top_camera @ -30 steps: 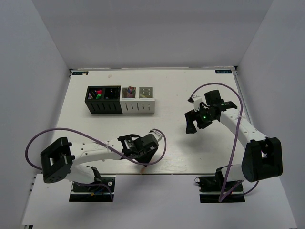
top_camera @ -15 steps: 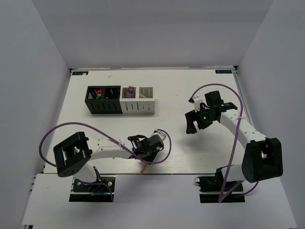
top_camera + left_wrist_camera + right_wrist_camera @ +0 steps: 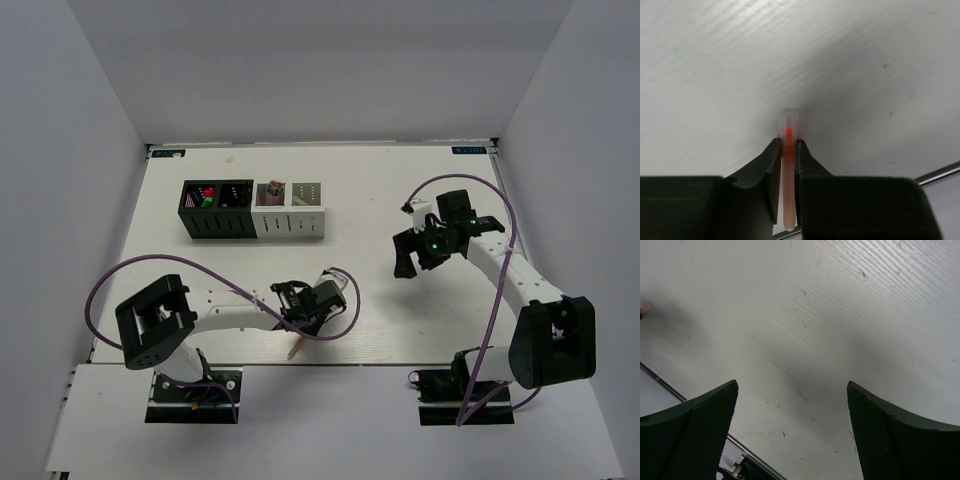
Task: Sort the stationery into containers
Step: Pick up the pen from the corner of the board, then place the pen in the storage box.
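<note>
The robot's left gripper needs to carry the pink clear tube (image 3: 294, 349) up and outward next, over the white cube at the row's end (image 3: 306, 194), and let it go where there is open space.
A pink clear tube (image 3: 788, 150) with a red core is held in my left gripper near the front edge of the white table. My left gripper (image 3: 788, 142) is shut on the tube, one jaw pressed against each side. In the top view the tube (image 3: 294, 349) pokes out below the left gripper (image 3: 300, 327). My right gripper (image 3: 405, 268) hangs open over bare table at the right, with nothing between its fingers (image 3: 705, 410). The containers, two black (image 3: 215, 222) and two white (image 3: 290, 222), stand in a row at the back left. Highlighters (image 3: 203, 194) with pink and green caps fill the leftmost cube.
The table's front edge (image 3: 350, 364) runs just below the tube. Pinkish items (image 3: 272, 188) stand in the first white cube. A purple cable (image 3: 140, 270) loops over the left arm, another (image 3: 490, 300) along the right arm.
The left gripper has lowered toward the front edge and closed its jaws onto the pink tube. The right arm has barely shifted.
</note>
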You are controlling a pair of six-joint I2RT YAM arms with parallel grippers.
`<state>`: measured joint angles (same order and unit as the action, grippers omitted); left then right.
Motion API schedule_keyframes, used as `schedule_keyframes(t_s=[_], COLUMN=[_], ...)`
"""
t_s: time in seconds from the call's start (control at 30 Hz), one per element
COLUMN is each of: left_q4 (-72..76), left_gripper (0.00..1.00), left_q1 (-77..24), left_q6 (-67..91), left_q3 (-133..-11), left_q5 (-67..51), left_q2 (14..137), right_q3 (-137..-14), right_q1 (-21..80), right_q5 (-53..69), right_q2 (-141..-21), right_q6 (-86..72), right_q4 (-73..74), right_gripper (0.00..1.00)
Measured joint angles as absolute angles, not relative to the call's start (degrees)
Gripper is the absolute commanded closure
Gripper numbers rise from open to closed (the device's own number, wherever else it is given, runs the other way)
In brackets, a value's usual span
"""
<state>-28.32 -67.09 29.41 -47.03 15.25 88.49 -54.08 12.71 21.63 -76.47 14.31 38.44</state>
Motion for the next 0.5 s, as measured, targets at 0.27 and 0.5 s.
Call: schedule_keyframes(t_s=[0.27,0.5], left_q4=[-31.57,-14.87], left_gripper=[1.00,1.00], left_q1=[-53.34,-38.72], left_q6=[21.45,15.31], left_q3=[-61.63,-72.73], left_q5=[12.21,6.96], left_q2=[87.46,87.85], right_q3=[-54.65,-54.11], right_q1=[12.49,12.49], right_q5=[31.07,35.94], right_q2=[-78.96,-76.99], right_q6=[21.47,27.11], right_q4=[44.01,45.78], right_gripper=[0.34,0.11])
